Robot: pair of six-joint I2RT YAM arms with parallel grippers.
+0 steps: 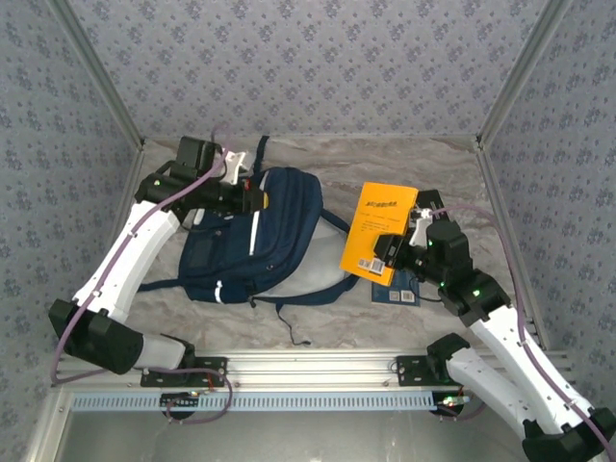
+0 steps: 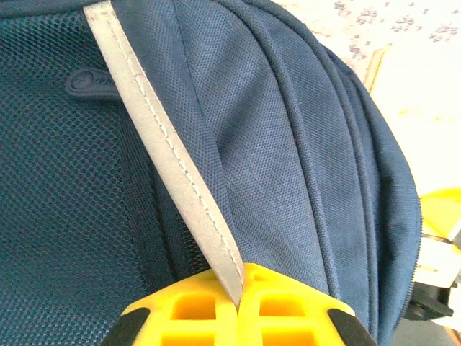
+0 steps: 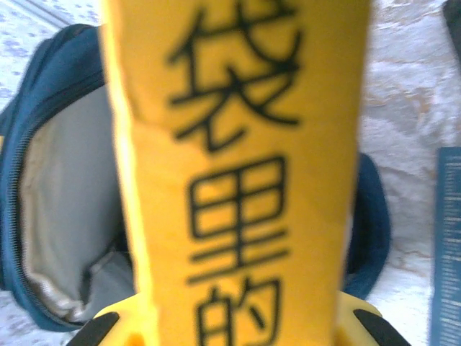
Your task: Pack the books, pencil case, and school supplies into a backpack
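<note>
The backpack's grey-lined compartment (image 1: 314, 264) is wide open below my right gripper, on my left gripper's side, so my right gripper will next lower the orange book (image 1: 381, 229) sideways into it and let go.
The navy backpack (image 1: 252, 245) lies on the table left of centre, its main compartment unzipped and its grey lining (image 3: 65, 216) showing. At the bag's top, my left gripper (image 1: 258, 199) is shut on the white reflective stripe (image 2: 166, 144), which is pinched between the yellow fingertips (image 2: 240, 288). An orange book (image 1: 381, 229) with black lettering hangs tilted above the table to the right of the bag. My right gripper (image 1: 387, 252) is shut on its spine, and the jaws show on either side. A dark blue book (image 1: 404, 287) lies flat below. The pencil case and school supplies are out of view.
Patterned walls close the table in at the back and on both sides. A backpack strap (image 1: 289, 322) trails toward the metal rail (image 1: 308, 371) at the near edge. The dark blue book (image 3: 446, 245) lies on the marbled tabletop right of the bag.
</note>
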